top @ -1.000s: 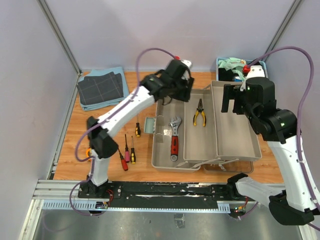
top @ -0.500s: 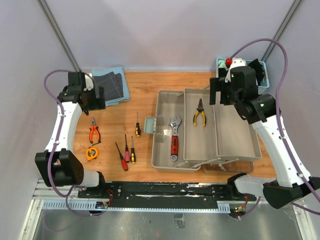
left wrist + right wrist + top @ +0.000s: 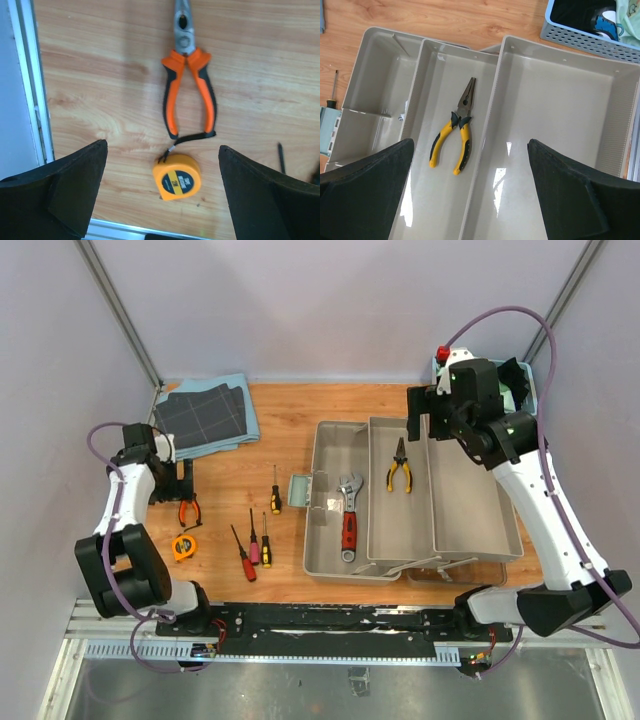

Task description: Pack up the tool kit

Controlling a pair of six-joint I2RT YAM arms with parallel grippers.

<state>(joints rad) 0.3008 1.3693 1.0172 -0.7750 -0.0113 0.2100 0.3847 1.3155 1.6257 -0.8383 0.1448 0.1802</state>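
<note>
Next, my left gripper lowers onto the orange-handled pliers' rail-side handle [image 3: 182, 513] [image 3: 170, 103] below it, since the spread handles leave room between them for a finger.
The grey-beige toolbox [image 3: 470, 510] lies open with its trays spread out. Yellow pliers [image 3: 399, 465] lie in the middle tray and a red-handled wrench [image 3: 349, 515] in the left one. My right gripper [image 3: 470, 144] hangs open above the trays [image 3: 560, 115], beside the yellow pliers [image 3: 454, 132], holding nothing. At the table's left, my left gripper [image 3: 162, 150] stands open and empty over the orange-handled pliers [image 3: 190, 85] and the orange tape measure [image 3: 177, 176]. Several small screwdrivers [image 3: 255, 540] lie between the tape measure [image 3: 183, 546] and the toolbox.
Folded dark grid cloths [image 3: 205, 415] lie at the back left. A blue slatted basket [image 3: 590, 30] stands behind the toolbox at the back right. A metal rail [image 3: 35, 100] runs along the table's left edge, close to my left gripper.
My left arm has swung from above the toolbox to the table's left side, down over the orange pliers, and its jaws have opened wider. My right arm drew back and turned slightly.
</note>
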